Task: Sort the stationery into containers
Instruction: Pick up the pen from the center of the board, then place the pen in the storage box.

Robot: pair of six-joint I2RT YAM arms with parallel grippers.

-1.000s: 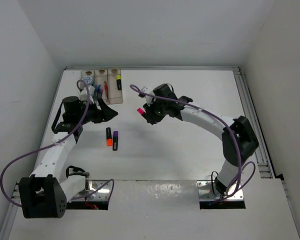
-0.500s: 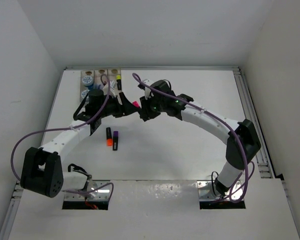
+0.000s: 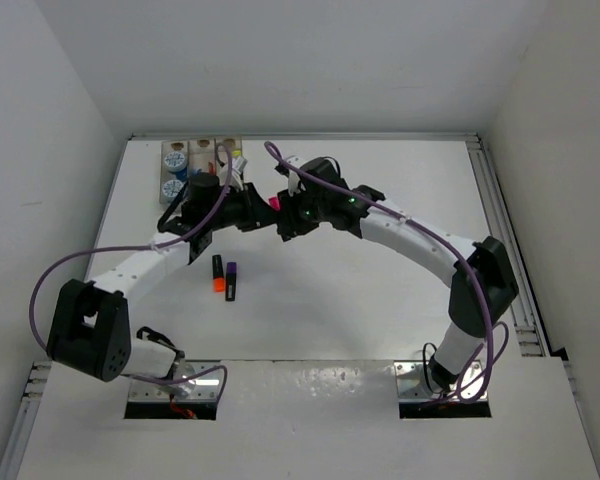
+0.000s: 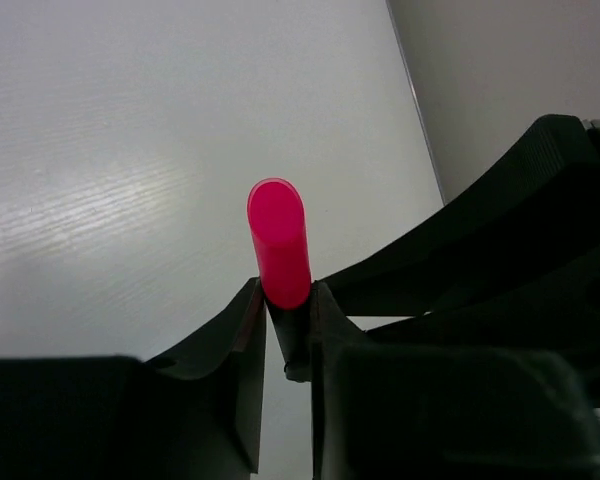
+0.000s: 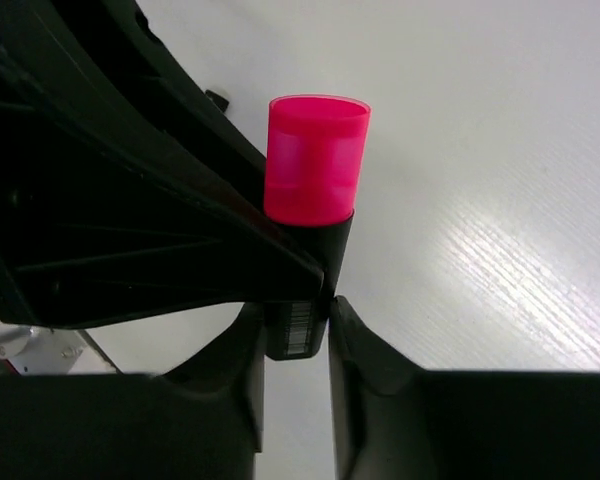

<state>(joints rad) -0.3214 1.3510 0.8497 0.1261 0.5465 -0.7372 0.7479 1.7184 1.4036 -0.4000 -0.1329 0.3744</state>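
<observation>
I need to swing my left gripper outward next, left in the top view, over the yellow-capped highlighter's slot (image 3: 230, 147). Then I need to lower it and release the pink-capped highlighter.
A pink-capped highlighter (image 3: 273, 203) hangs above the table between both grippers. My left gripper (image 3: 264, 212) is shut on its black barrel just below the cap (image 4: 278, 245). My right gripper (image 3: 286, 218) surrounds the barrel's lower end (image 5: 298, 335), open, with a thin gap beside its fingers. In the wrist views the left gripper (image 4: 285, 292) and right gripper (image 5: 295, 308) face each other. The tan three-slot tray (image 3: 212, 148) lies at the far left, holding two patterned discs (image 3: 176, 158) and a yellow-capped highlighter (image 3: 236, 158); my left arm hides part of it.
An orange-capped highlighter (image 3: 218, 276) and a purple-capped one (image 3: 231, 281) lie side by side on the white table, in front of the left arm. A metal rail (image 3: 500, 230) runs along the table's right edge. Walls stand close on the left, back and right.
My left arm swung right to meet the right gripper and closed on the pink highlighter. The right gripper, which was holding it, has loosened its fingers.
</observation>
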